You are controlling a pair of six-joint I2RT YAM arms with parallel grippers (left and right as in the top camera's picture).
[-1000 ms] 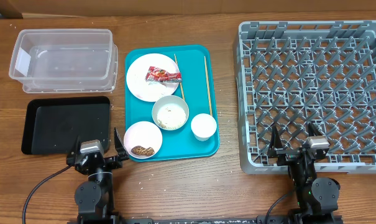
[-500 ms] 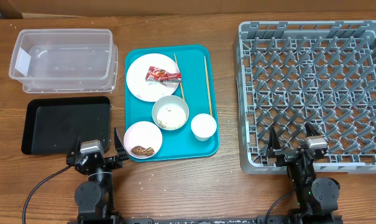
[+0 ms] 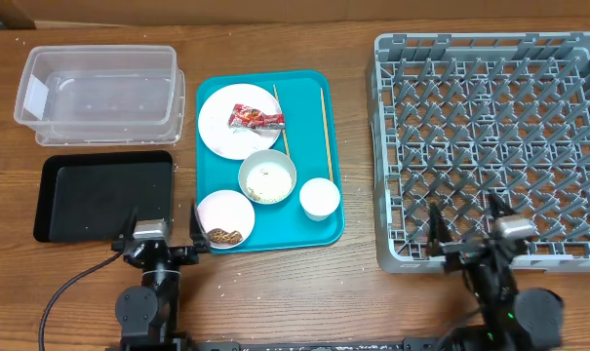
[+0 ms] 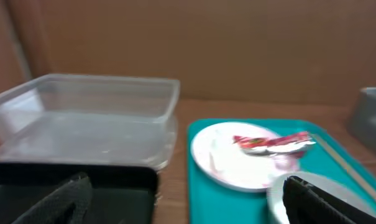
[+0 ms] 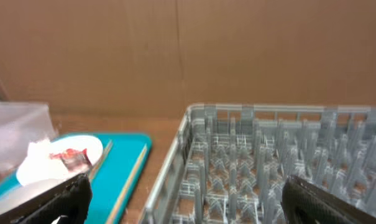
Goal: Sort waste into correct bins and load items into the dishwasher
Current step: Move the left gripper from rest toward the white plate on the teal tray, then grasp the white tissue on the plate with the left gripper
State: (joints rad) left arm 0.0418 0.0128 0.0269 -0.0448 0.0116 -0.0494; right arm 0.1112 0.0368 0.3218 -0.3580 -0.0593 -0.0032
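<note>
My left gripper reaches outward next, tips the fingers down and lowers onto the tissue. The crumpled white tissue (image 3: 232, 137) (image 4: 227, 152) lies outward on the plate beside the wrapper.
A red snack wrapper (image 3: 256, 118) lies on a pale pink plate (image 3: 226, 129) on the teal tray (image 3: 314, 229). It also shows in the left wrist view (image 4: 271, 142) and the right wrist view (image 5: 71, 157). A bowl with rice (image 3: 267, 176), a bowl with brown scraps (image 3: 223, 220), a white cup (image 3: 319, 198) and two chopsticks (image 3: 326, 120) share the tray. The clear tub (image 3: 99, 83) and black tray (image 3: 99, 192) lie left. The grey dish rack (image 3: 490, 136) stands right. My left gripper (image 3: 163, 226) and right gripper (image 3: 467, 219) are open and empty at the front edge.
The teal tray sits mid-table between the bins and the rack. A brown wall stands behind the table in both wrist views. Bare wood lies in front of the teal tray between the two arms.
Both arms have shifted a little: the left gripper moved slightly right toward the scraps bowl, and the right gripper moved slightly right and nearer the front edge.
</note>
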